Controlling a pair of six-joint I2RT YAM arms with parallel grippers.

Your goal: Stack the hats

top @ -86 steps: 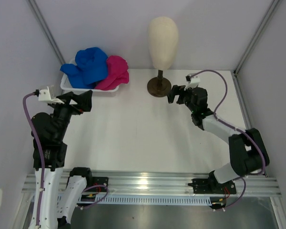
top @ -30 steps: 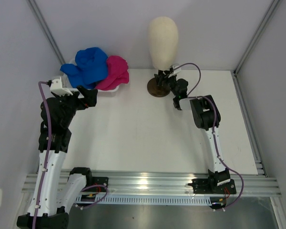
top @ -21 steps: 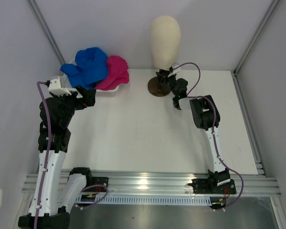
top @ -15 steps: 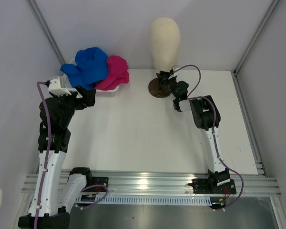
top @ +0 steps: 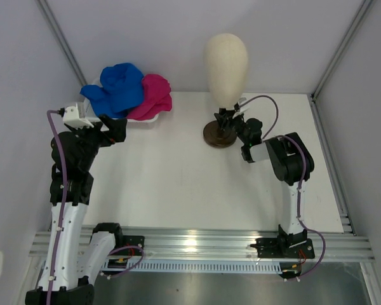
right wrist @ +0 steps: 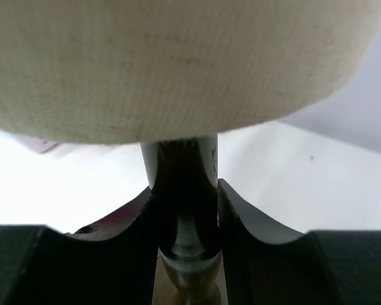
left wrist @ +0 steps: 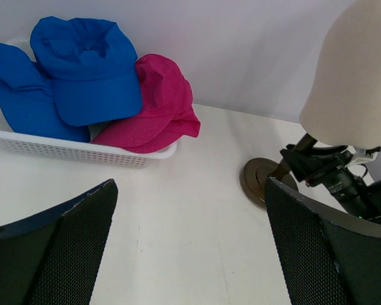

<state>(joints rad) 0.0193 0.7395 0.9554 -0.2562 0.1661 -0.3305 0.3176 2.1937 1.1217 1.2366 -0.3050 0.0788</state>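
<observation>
The head stands near the back wall, so my right gripper will pull the dark brown post back and to the left in the top view, onto clear table [top: 189, 156].
The hats lie piled in a white mesh basket [top: 89, 114] at the back left: two royal blue hats [left wrist: 89, 70] [left wrist: 18, 89] and a magenta pink hat [left wrist: 160, 105]. In the top view the blue hats [top: 119, 86] and the pink hat [top: 154, 95] overhang the basket rim. My left gripper [top: 114, 130] hovers just in front of the basket, open with nothing between its fingers [left wrist: 63, 241]. My right gripper [top: 227, 121] is shut on the metal post [right wrist: 181, 168] under the cream mannequin head [top: 226, 60].
The mannequin head stands on a dark round base [top: 216, 135] at the back centre of the white table [top: 178, 184]. Grey walls with metal corner posts close in the back and sides. A metal rail runs along the near edge.
My right gripper closed on the mannequin's post and dragged the head and base toward the front right. The left arm sank a little beside the basket.
</observation>
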